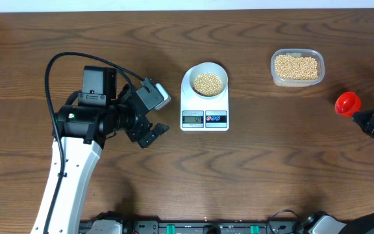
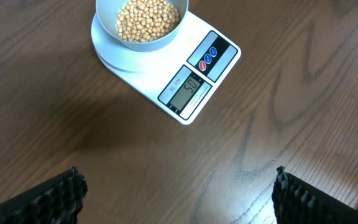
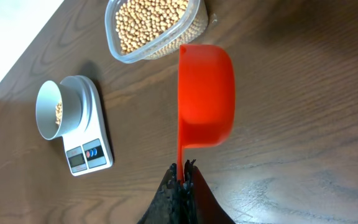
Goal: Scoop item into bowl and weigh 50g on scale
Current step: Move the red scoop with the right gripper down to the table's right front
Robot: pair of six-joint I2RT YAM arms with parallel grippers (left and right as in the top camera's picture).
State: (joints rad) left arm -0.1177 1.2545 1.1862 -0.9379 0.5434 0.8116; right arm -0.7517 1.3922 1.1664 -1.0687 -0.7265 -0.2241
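The scale already reads the target, so next I should move my right gripper down and back, to the left in the overhead view, onto bare tabletop and let go of the scoop (image 1: 347, 103).
The white scale (image 1: 204, 109) (image 2: 199, 79) (image 3: 87, 148) stands mid-table with the pale bowl (image 1: 207, 80) (image 2: 143, 22) (image 3: 50, 109) on it, holding tan beans (image 1: 208, 83) (image 2: 146, 18). More beans (image 1: 296, 66) (image 3: 151, 22) fill a clear plastic tub (image 1: 297, 67) (image 3: 156, 26) at the back right. My left gripper (image 1: 153, 133) (image 2: 178, 190) hovers open and empty left of the scale. My right gripper (image 1: 371, 121) (image 3: 184, 174) at the right edge is shut on the handle of a red scoop (image 1: 347, 103) (image 3: 205, 93), which looks empty from its underside.
The left arm's black body and cable (image 1: 86, 110) occupy the table's left side. Bare wooden tabletop (image 1: 271, 149) lies between the scale and the right gripper and along the front.
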